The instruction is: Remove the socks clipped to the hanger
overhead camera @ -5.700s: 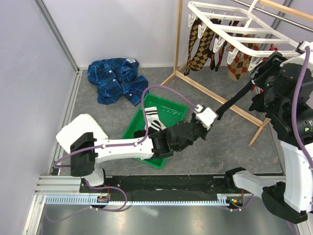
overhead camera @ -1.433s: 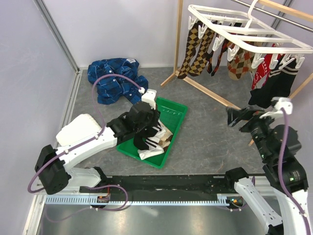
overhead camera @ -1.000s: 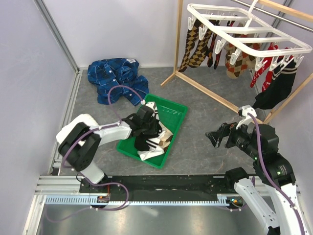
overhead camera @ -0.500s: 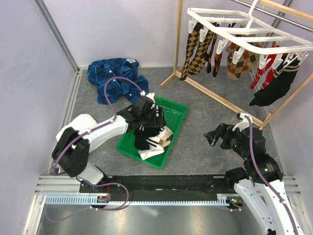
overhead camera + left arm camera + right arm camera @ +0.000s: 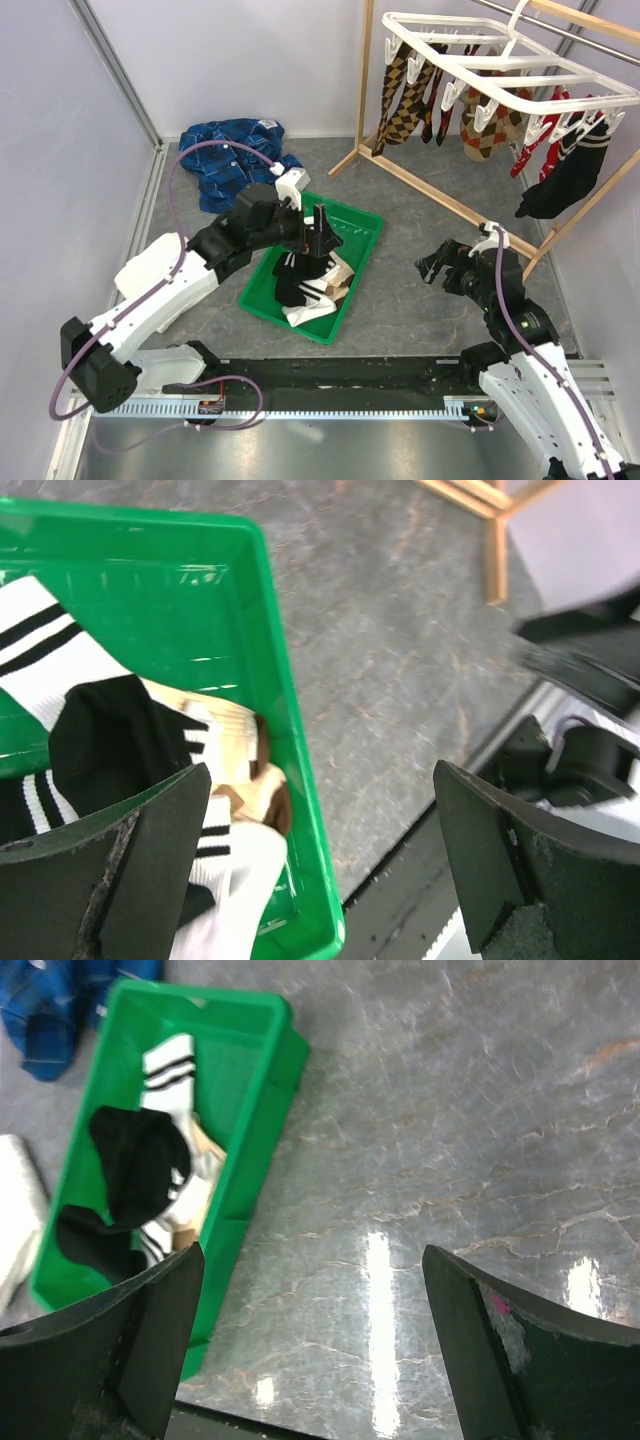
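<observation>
I need to lift my right gripper outward and to the right in the top view and tilt it up onto the clipped black sock's lower end (image 5: 543, 201), because that end hangs free of clips.
The white hanger (image 5: 500, 62) hangs at the top right with several socks clipped under it: brown argyle socks (image 5: 400, 95), red socks (image 5: 545, 135) and a black sock (image 5: 565, 185). Other socks lie in the green tray (image 5: 362, 250), among them a black sock (image 5: 110, 745) on white striped ones (image 5: 40, 650). My left gripper (image 5: 320, 228) hovers open just above the tray, with nothing between its fingers (image 5: 170, 850). My right gripper (image 5: 438, 265) is open and empty over the bare floor, right of the tray and well below the hanger. The right wrist view shows the tray (image 5: 255, 1130) at its upper left.
A wooden pole stand (image 5: 440, 195) carries the hanger; its base rails cross the floor at the right. A blue plaid shirt (image 5: 235, 160) lies crumpled by the back wall. Walls close in on the left and at the back.
My left gripper has opened, left the black sock in the tray and lifted above it. My right gripper opened wider and moved well down, left and away from me.
</observation>
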Robot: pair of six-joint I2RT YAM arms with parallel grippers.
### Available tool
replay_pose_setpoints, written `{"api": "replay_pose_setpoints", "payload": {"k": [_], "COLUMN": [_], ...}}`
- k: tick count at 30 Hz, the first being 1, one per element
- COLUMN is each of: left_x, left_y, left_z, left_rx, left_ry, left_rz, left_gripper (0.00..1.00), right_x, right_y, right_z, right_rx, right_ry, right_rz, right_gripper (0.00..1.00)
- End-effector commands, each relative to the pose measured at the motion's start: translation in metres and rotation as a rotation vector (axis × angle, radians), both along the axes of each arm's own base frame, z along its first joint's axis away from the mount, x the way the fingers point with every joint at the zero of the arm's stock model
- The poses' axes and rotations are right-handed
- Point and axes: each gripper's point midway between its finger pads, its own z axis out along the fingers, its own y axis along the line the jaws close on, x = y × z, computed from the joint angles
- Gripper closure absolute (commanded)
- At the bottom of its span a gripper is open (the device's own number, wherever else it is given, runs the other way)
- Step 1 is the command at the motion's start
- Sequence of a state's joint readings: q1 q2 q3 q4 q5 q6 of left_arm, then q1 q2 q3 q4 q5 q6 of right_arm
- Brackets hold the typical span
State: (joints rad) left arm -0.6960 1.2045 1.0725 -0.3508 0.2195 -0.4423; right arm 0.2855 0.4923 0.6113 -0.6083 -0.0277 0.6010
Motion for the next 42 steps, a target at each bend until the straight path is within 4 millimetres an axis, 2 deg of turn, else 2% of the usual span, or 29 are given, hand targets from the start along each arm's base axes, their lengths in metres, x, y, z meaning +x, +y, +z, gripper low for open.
{"api": "replay_pose_setpoints", "payload": {"k": [1, 2, 4, 6, 7, 8, 9, 10, 11, 12, 15, 20, 24, 27, 28, 29, 30, 31, 33, 34, 37, 39, 41, 42], "left_x": [-0.022, -0.027, -0.029, -0.028, -0.028, -0.030, -0.030, -0.029, -0.029, -0.028, -0.029, -0.031, -0.030, -0.030, -0.031, -0.033, -0.033, -0.033, -0.032, -0.032, -0.032, -0.031, -0.031, -0.031], "left_y": [0.003, 0.007, 0.012, 0.022, 0.024, 0.027, 0.029, 0.031, 0.032, 0.034, 0.033, 0.031, 0.031, 0.030, 0.030, 0.029, 0.029, 0.029, 0.029, 0.029, 0.028, 0.028, 0.028, 0.028], "left_z": [0.025, 0.036, 0.043, 0.049, 0.051, 0.055, 0.056, 0.057, 0.055, 0.056, 0.052, 0.050, 0.047, 0.044, 0.045, 0.046, 0.046, 0.046, 0.046, 0.045, 0.043, 0.043, 0.042, 0.043], "left_rx": [-0.037, -0.047, -0.041, -0.039, -0.041, -0.049, -0.049, -0.052, -0.050, -0.051, -0.044, -0.047, -0.036, -0.030, -0.029, -0.033, -0.035, -0.037, -0.035, -0.034, -0.033, -0.033, -0.034, -0.036], "left_ry": [-0.082, -0.123, -0.175, -0.220, -0.229, -0.245, -0.252, -0.259, -0.260, -0.265, -0.259, -0.253, -0.258, -0.254, -0.258, -0.260, -0.261, -0.264, -0.265, -0.262, -0.256, -0.257, -0.259, -0.262], "left_rz": [-0.114, -0.127, -0.131, -0.096, -0.086, -0.078, -0.068, -0.061, -0.056, -0.048, -0.056, -0.077, -0.079, -0.089, -0.097, -0.104, -0.107, -0.109, -0.104, -0.103, -0.107, -0.105, -0.104, -0.103], "left_gripper": [0.01, 0.01, 0.01, 0.01, 0.01, 0.01, 0.01, 0.01, 0.01, 0.01, 0.01, 0.01, 0.01, 0.01, 0.01, 0.02, 0.02, 0.02, 0.02, 0.02, 0.02, 0.02, 0.03, 0.03], "right_x": [0.020, 0.027, 0.031, 0.039, 0.040, 0.043, 0.043, 0.042, 0.040, 0.037, 0.032, 0.039, 0.061, 0.072, 0.078, 0.085, 0.089, 0.090, 0.096, 0.097, 0.094, 0.093, 0.089, 0.088], "right_y": [0.002, -0.007, -0.023, -0.049, -0.060, -0.070, -0.091, -0.101, -0.112, -0.130, -0.156, -0.171, -0.170, -0.179, -0.185, -0.183, -0.182, -0.186, -0.184, -0.186, -0.194, -0.196, -0.195, -0.194], "right_z": [-0.008, 0.000, 0.000, 0.018, 0.028, 0.049, 0.063, 0.072, 0.092, 0.101, 0.123, 0.139, 0.135, 0.134, 0.141, 0.132, 0.132, 0.134, 0.136, 0.139, 0.139, 0.141, 0.145, 0.146], "right_rx": [-0.020, -0.056, -0.113, -0.203, -0.236, -0.271, -0.334, -0.407, -0.440, -0.499, -0.670, -0.782, -0.794, -0.825, -0.798, -0.790, -0.779, -0.767, -0.748, -0.737, -0.775, -0.784, -0.780, -0.778], "right_ry": [0.013, -0.003, 0.021, -0.038, -0.068, -0.115, -0.146, -0.159, -0.193, -0.202, -0.210, -0.222, -0.202, -0.180, -0.219, -0.229, -0.242, -0.256, -0.282, -0.295, -0.267, -0.268, -0.279, -0.278], "right_rz": [-0.015, -0.061, -0.140, -0.251, -0.297, -0.337, -0.429, -0.450, -0.502, -0.585, -0.679, -0.771, -0.799, -0.837, -0.872, -0.842, -0.837, -0.853, -0.836, -0.846, -0.876, -0.875, -0.863, -0.850], "right_gripper": [0.02, 0.02, 0.02, 0.02, 0.02, 0.02, 0.02, 0.02, 0.02, 0.02, 0.02, 0.02, 0.02, 0.02, 0.02, 0.02, 0.06, 0.15, 0.27, 0.40, 0.69, 0.81, 0.99, 1.00]}}
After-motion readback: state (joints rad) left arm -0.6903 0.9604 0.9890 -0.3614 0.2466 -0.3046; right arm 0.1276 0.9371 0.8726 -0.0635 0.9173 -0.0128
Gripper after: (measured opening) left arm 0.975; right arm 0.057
